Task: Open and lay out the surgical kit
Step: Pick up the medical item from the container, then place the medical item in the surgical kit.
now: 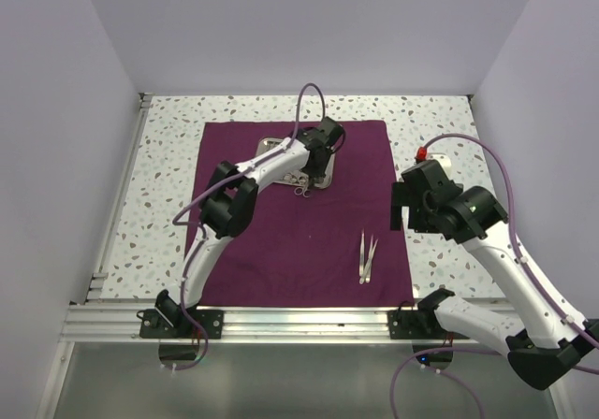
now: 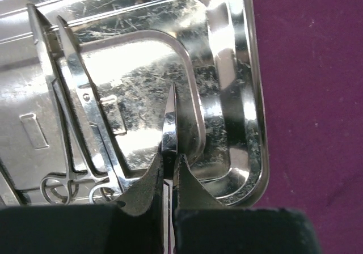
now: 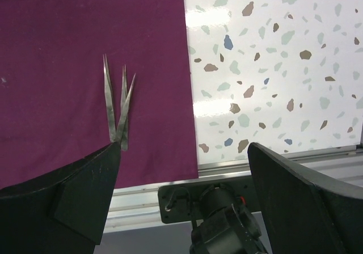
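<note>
I will lift the slim instrument with my left gripper next and carry it back, then lower it onto the cloth between tray and near edge (image 1: 330,254), which is bare beside the tweezers.
The dark purple cloth (image 1: 281,241) lies spread flat on the table. The shiny steel tray (image 1: 272,146) sits on its far middle part, partly hidden by my left arm. My left gripper (image 1: 318,160) is over the tray, shut on a slim pointed steel instrument (image 2: 169,130) that sticks out between the fingers above the tray floor (image 2: 136,72). Ring-handled scissors (image 2: 71,152) lie in the tray's left part. Three tweezers (image 1: 367,256) lie on the cloth at the near right; they also show in the right wrist view (image 3: 117,108). My right gripper (image 3: 181,169) is open and empty, raised off the cloth's right edge.
The speckled tabletop (image 1: 440,138) surrounds the cloth. A metal rail (image 1: 281,318) runs along the near edge with the arm bases on it. White walls close in the left, back and right sides. A red-tipped fitting (image 1: 422,151) stands right of the cloth.
</note>
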